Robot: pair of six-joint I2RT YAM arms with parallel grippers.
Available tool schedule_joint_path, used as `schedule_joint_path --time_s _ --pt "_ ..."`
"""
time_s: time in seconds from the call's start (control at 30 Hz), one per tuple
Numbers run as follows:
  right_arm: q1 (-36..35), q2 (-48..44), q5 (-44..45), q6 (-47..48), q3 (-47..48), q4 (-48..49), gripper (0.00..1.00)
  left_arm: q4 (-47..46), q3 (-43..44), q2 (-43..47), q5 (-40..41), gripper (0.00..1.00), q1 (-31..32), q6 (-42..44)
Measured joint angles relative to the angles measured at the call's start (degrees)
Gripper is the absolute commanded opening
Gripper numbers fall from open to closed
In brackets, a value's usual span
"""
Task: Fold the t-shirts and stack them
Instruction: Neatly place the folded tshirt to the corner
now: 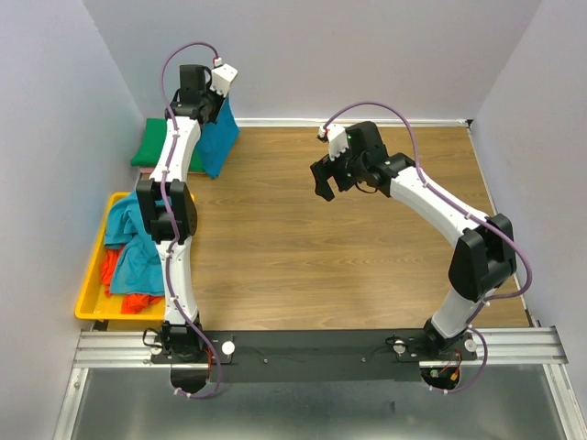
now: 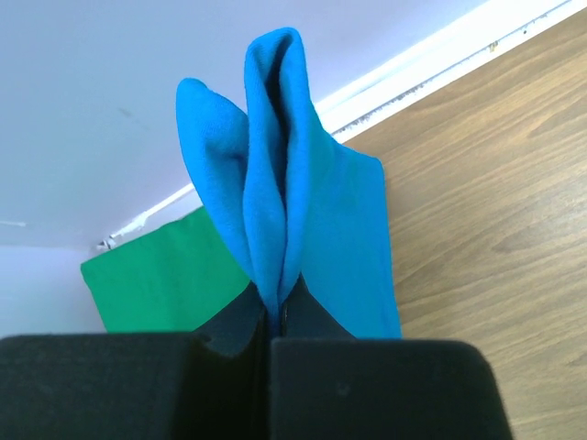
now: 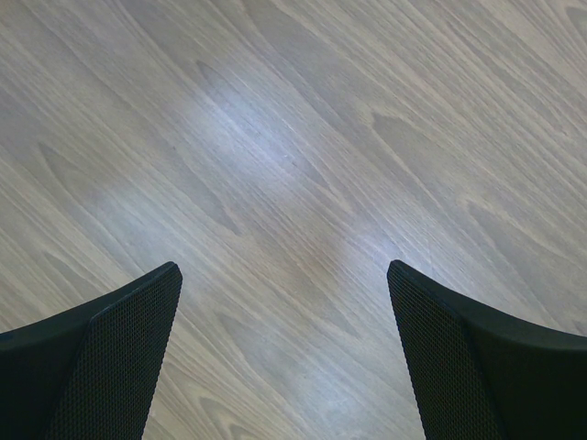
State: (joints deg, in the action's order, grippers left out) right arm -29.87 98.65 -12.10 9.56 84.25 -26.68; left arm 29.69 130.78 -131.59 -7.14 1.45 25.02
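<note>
My left gripper should move the blue t-shirt over next, then lower it and let it go, because the green t-shirt's uncovered end (image 1: 154, 143) (image 2: 160, 278) is below, to its left in the top view.
My left gripper (image 1: 207, 115) is shut on a folded blue t-shirt (image 1: 218, 142) and holds it hanging at the far left of the table. In the left wrist view the blue t-shirt (image 2: 293, 220) bunches up between my closed fingers (image 2: 312, 316). A folded green t-shirt (image 1: 150, 145) lies flat under and left of it, by the back wall; it also shows in the left wrist view (image 2: 156, 280). My right gripper (image 1: 328, 179) is open and empty above the bare middle of the table, its fingers (image 3: 119, 348) wide apart.
A yellow bin (image 1: 90, 291) at the left edge holds loose teal and orange-red shirts (image 1: 138, 252). Walls close in the table at the back and both sides. The wooden tabletop (image 1: 348, 257) lies under the right arm.
</note>
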Motion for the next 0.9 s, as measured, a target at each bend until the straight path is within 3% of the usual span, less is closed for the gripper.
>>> schedule_joint_path --time_s 0.57,0.9 --pt "0.0 0.0 0.0 0.2 -0.4 0.0 1.0 0.4 1.9 1.8 -0.3 0.0 -0.8 0.5" --pt "0.0 0.0 0.0 0.2 -0.4 0.0 1.0 0.4 1.8 1.8 -1.0 0.0 -5.2 0.7"
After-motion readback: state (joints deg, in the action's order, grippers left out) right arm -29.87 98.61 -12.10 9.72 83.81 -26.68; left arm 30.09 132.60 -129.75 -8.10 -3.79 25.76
